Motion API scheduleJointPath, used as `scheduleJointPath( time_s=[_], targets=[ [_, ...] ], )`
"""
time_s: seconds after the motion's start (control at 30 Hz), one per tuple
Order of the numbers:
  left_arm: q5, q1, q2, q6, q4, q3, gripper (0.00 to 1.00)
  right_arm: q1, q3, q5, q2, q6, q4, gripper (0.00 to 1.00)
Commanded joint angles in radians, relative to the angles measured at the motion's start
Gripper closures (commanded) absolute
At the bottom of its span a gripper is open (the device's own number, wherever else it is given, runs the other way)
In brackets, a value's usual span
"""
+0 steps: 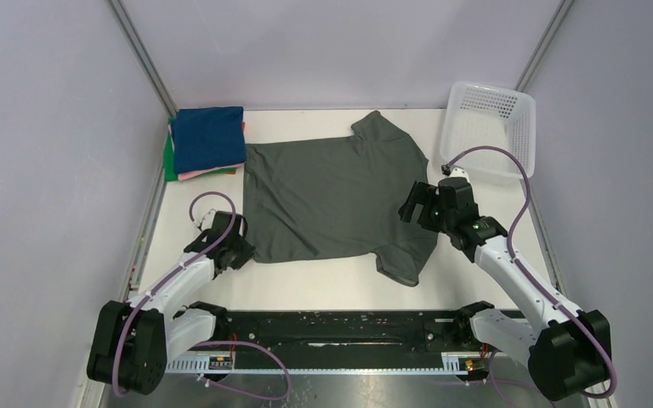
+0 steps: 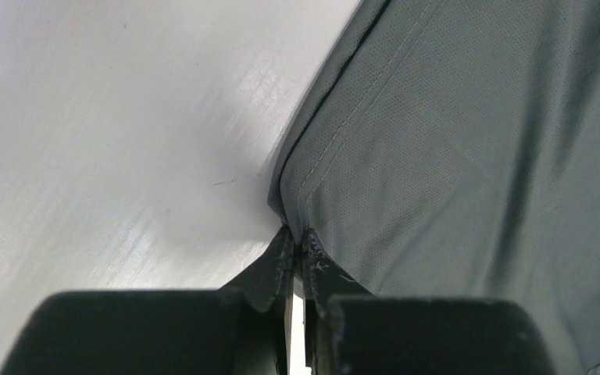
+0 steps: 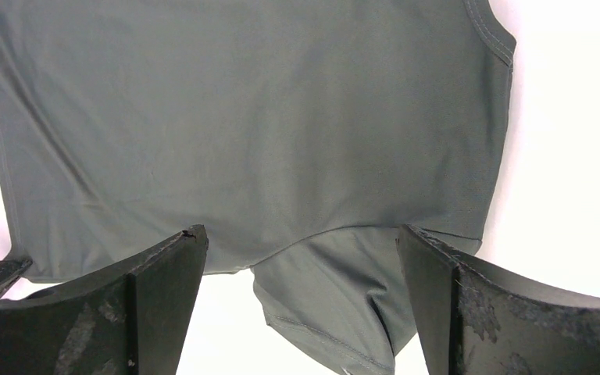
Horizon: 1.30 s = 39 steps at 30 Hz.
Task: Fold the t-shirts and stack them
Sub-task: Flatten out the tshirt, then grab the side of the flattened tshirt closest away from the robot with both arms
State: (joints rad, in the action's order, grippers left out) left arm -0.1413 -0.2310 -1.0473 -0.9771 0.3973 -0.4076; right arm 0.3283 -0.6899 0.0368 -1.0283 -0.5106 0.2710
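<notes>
The near sleeve's cuff [image 1: 404, 280] [image 3: 359, 356] lies below my right gripper and back from it, and my left gripper is on the hem corner. My right gripper needs to move back and down onto the cuff next.
A dark grey-green t-shirt [image 1: 332, 195] lies spread flat on the white table, collar to the right. My left gripper [image 1: 242, 252] is shut on its near-left hem corner; in the left wrist view the gripper [image 2: 297, 242] pinches the hem edge of the t-shirt [image 2: 453, 156]. My right gripper [image 1: 412, 204] is open and empty, held above the shirt's right side. In the right wrist view the gripper [image 3: 301, 230] has its jaws wide apart over the t-shirt [image 3: 242, 117], with the near sleeve [image 3: 336, 297] between them. Folded t-shirts [image 1: 208, 140] are stacked at the back left, navy blue on top, with pink, orange and green edges beneath.
A white plastic mesh basket [image 1: 489, 127] leans tilted at the back right corner. Grey walls enclose the table on three sides. A black rail [image 1: 340, 327] runs along the near edge between the arm bases.
</notes>
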Motion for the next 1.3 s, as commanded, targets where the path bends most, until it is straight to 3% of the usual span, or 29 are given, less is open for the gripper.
scheduleJointPath(
  time_s=[0.0, 0.27, 0.4, 0.53, 0.87, 1.07, 1.27],
  targets=[
    [-0.016, -0.008, 0.023, -0.007, 0.019, 0.029, 1.00, 0.002, -0.042, 0.022, -0.021, 0.003, -0.031, 0.01],
    [-0.126, 0.024, 0.055, 0.050, 0.095, -0.026, 1.00, 0.003, -0.061, -0.030, -0.051, 0.025, -0.010, 0.01],
    [-0.117, 0.041, 0.048, 0.059, 0.087, -0.030, 1.00, 0.027, -0.063, -0.067, -0.063, 0.001, 0.005, 0.00],
    [-0.122, 0.050, 0.073, 0.058, 0.105, -0.031, 1.00, 0.098, -0.060, -0.001, -0.072, -0.011, 0.065, 0.01],
    [-0.122, 0.071, 0.129, 0.100, 0.127, -0.030, 1.00, 0.189, 0.057, -0.020, -0.003, -0.034, 0.155, 0.01],
    [-0.113, 0.076, 0.131, 0.102, 0.127, -0.034, 1.00, 0.274, 0.027, 0.041, 0.010, 0.008, 0.279, 0.05],
    [-0.120, 0.078, 0.132, 0.102, 0.126, -0.034, 1.00, 0.358, 0.042, 0.052, -0.045, -0.018, 0.297, 0.13]
  ],
)
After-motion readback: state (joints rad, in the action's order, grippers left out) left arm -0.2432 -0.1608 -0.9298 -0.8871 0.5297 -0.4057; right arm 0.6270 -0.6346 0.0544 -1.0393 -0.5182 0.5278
